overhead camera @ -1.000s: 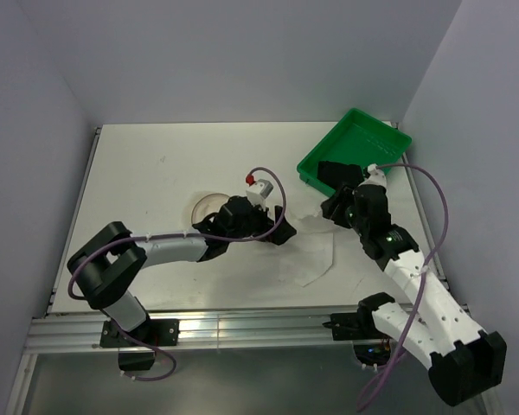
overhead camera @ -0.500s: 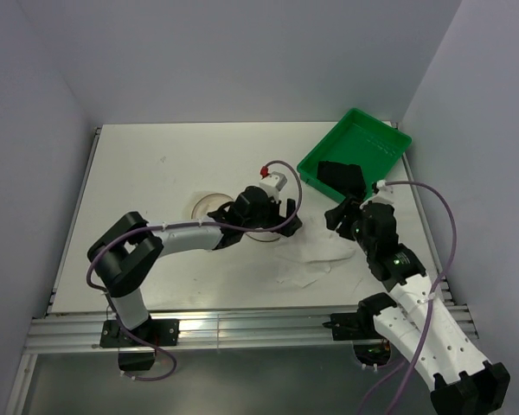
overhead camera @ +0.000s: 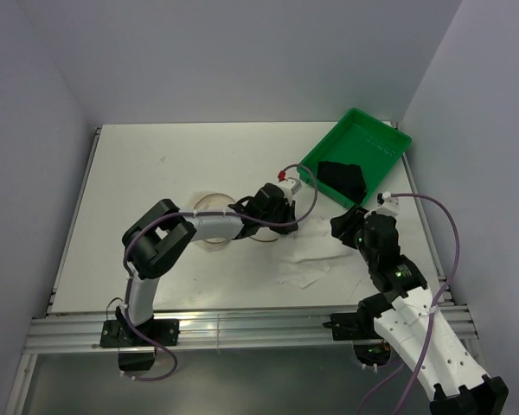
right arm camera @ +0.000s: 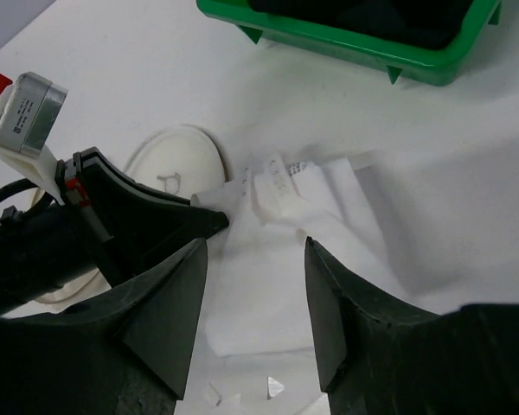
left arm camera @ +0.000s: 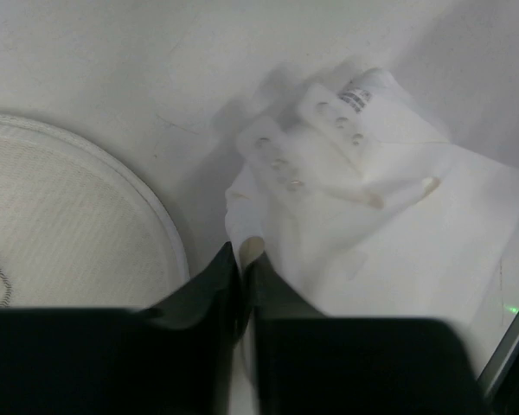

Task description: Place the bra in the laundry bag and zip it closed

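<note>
The white bra goes up high off the table next. My left gripper should release it only once my right gripper has hold of it, since my right gripper is still open and empty.
The white bra lies mid-table, the laundry bag with its round panel to the left. My left gripper is shut on a folded edge of the white bra, beside the round panel. A label and snaps show on the white bra. My right gripper hangs open above the white bra, nothing between its fingers; the left gripper pinches the fold just ahead of it. The black bra lies in the green tray.
The green tray stands at the back right, close to the right wall. The left arm's cable loops over the white bra's far side. Walls enclose the table on three sides.
My left gripper has reached further right and closed on the white bra's edge. The right gripper has drawn back toward the near side, off the tray.
</note>
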`<state>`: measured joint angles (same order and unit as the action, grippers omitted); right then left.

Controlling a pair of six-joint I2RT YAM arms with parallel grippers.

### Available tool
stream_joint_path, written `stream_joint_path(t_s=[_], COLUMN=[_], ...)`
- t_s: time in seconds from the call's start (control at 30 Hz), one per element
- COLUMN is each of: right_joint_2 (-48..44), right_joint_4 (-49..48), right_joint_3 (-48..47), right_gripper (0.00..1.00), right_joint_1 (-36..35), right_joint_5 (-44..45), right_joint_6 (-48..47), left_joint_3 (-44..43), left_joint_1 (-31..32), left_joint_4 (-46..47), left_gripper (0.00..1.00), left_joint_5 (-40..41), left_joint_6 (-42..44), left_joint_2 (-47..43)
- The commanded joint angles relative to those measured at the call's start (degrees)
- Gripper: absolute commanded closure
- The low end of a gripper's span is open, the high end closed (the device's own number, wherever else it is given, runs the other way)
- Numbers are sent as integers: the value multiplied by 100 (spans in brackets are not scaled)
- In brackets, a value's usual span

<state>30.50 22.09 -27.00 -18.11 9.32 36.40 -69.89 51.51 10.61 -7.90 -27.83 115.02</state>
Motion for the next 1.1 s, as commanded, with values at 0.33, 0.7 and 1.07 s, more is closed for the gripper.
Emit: stream_joint_path(t_s=[0.33,0.7,1.07], right_joint_2=[431,-674,-1029], right_joint_4=[-635,-1891,-2077], right_joint_3=[328,451,-489], right_gripper=[18,17,7], right_joint_1=[18,18,18], right_joint_5=[-168,-2574,-4317], right_joint_6=[60,-344,-687], left_joint_3=[1117,1566,1320], left_joint_1=[-18,-53,-79], left_joint_4=[1302,1058,503], left_gripper=[100,100,100], left_joint_5=[-527,-477,511], left_joint_6=[-380,-592,234], left_joint_2=[-2053,-3872,-5622])
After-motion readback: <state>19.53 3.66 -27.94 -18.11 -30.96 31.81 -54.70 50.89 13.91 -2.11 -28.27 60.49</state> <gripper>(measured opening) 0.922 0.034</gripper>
